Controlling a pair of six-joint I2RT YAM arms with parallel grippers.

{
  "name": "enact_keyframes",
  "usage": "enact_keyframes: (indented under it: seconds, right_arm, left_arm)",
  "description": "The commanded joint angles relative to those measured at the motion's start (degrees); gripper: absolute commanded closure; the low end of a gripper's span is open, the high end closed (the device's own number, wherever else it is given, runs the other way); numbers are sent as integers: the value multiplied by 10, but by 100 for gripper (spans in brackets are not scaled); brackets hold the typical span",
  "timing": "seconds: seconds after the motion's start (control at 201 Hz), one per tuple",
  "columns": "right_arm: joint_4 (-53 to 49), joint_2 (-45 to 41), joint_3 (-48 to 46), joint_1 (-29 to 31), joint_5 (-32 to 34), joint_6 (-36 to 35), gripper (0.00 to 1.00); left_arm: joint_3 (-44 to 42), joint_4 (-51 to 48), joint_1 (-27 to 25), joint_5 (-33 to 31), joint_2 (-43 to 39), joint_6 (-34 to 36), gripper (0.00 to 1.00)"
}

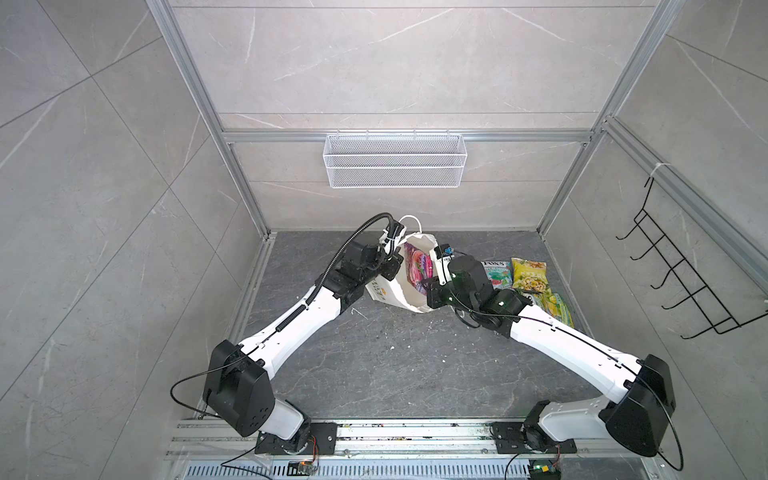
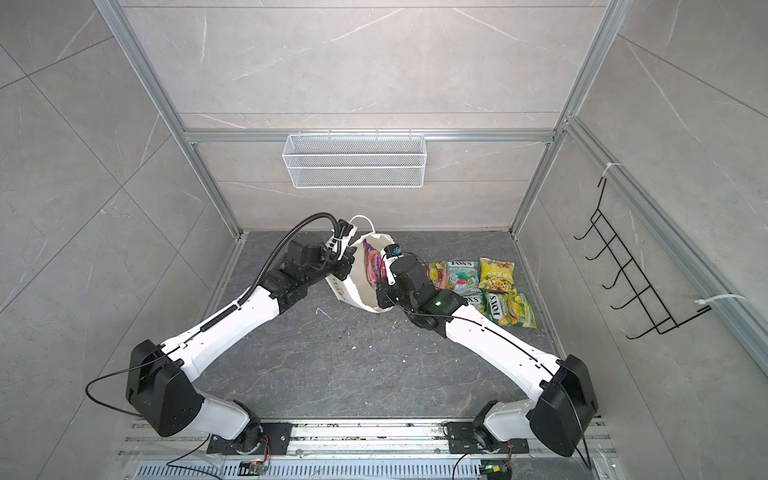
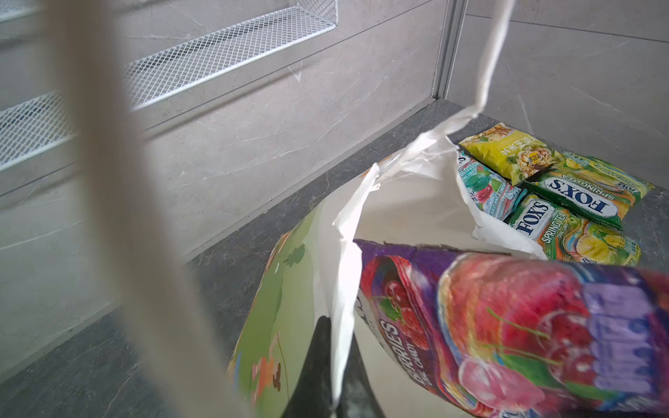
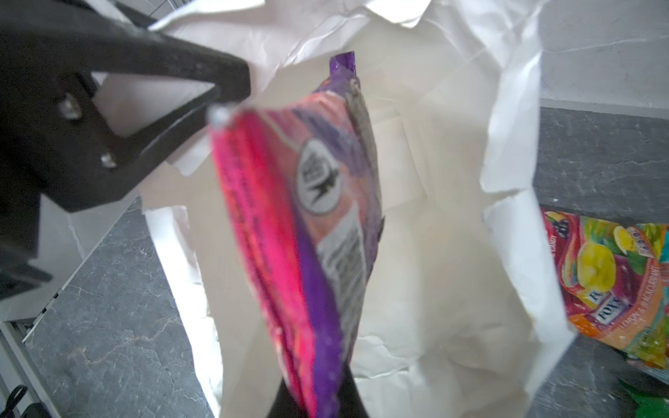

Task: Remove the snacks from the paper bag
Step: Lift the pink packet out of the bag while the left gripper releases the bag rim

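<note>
Next, my left gripper draws the paper bag's rim toward the bare floor beside it, away from the snacks, and lets go, to clear the upright packet.
The white paper bag (image 1: 395, 297) (image 2: 351, 286) stands open on the dark floor between my arms. My left gripper (image 3: 336, 365) is shut on the bag's torn white rim, and in a top view it sits at the bag's left side (image 1: 392, 268). My right gripper (image 4: 318, 396) is shut on a purple and pink snack packet (image 4: 307, 217) (image 3: 506, 325) that stands upright in the bag's mouth (image 1: 417, 266). Several snacks lie flat to the right of the bag: orange-red (image 2: 436, 274), teal (image 2: 461, 272), yellow (image 2: 496, 274) and yellow-green (image 2: 513, 309).
A white wire mesh basket (image 1: 395, 162) hangs on the back wall. A black wire rack (image 1: 685, 270) hangs on the right wall. Aluminium frame posts (image 1: 552, 208) stand at the back corners. A white cord handle (image 3: 119, 217) crosses close in front of the left wrist camera.
</note>
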Motion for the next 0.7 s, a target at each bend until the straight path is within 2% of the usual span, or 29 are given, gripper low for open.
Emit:
enact_keyframes:
  seconds: [0.0, 0.304, 0.518, 0.692]
  right_arm:
    - [9, -35, 27, -2, -6, -27, 100]
    - [-1, -64, 84, -9, -11, -37, 100]
    - [1, -77, 118, -19, 13, -15, 100]
    - [-4, -81, 135, -39, -1, 21, 100]
  left_arm:
    - [37, -17, 8, -8, 11, -29, 100]
    - [77, -76, 43, -9, 35, -80, 100]
    - [69, -74, 100, 13, 33, -144, 100]
    - [49, -55, 159, 54, 34, -189, 100]
